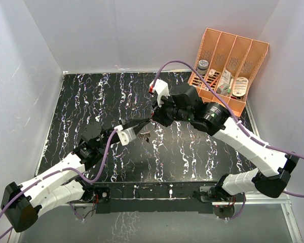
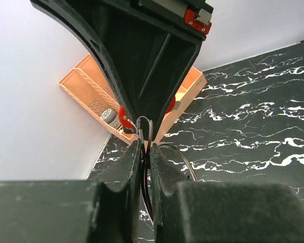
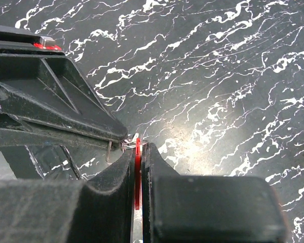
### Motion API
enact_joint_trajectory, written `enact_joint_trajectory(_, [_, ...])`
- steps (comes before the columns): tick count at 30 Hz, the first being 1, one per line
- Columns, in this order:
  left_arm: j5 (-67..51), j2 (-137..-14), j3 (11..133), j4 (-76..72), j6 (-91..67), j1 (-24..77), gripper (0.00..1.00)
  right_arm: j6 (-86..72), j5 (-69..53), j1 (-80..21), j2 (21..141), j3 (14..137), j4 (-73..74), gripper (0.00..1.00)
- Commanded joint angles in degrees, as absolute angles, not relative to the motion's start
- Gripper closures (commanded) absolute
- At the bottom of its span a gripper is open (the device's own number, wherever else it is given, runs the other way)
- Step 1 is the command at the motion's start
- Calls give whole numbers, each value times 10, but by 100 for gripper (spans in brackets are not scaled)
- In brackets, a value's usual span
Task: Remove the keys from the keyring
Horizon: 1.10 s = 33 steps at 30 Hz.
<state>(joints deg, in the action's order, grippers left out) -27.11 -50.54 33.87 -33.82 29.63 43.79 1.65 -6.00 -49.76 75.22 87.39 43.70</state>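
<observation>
The red piece should be released on top of the table next, after I pull my right gripper away from the left gripper and lower it, because bare black marble is below.
Both grippers meet above the middle of the black marble table. My left gripper is shut on the keyring, a thin wire circle whose arc curves out past the right finger. A small wire loop pokes up from between the fingertips. My right gripper is shut edge-on on the small red piece, tip to tip with the left one. The keys hang in a small bunch just under the two grippers. One thin metal piece dangles beside the left gripper's finger.
An orange organiser with several slots holding small items stands at the back right corner against the white wall. Grey walls enclose the table on three sides. A purple cable arcs over the right arm.
</observation>
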Motion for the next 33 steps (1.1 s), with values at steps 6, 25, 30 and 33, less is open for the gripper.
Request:
enact_joint_trajectory(6, [-373, -485, 363, -330, 290, 446, 100, 32, -43, -492, 764, 921, 394, 100])
enact_joint_trajectory(25, [-121, -530, 371, -350, 250, 446, 100, 6, 105, -469, 777, 748, 269, 100])
enact_joint_trajectory(30, [-17, -543, 386, -343, 222, 445, 100, -30, 20, -407, 805, 661, 183, 100])
enact_joint_trajectory(33, [20, -540, 392, -342, 208, 446, 100, -40, 0, -382, 819, 611, 121, 100])
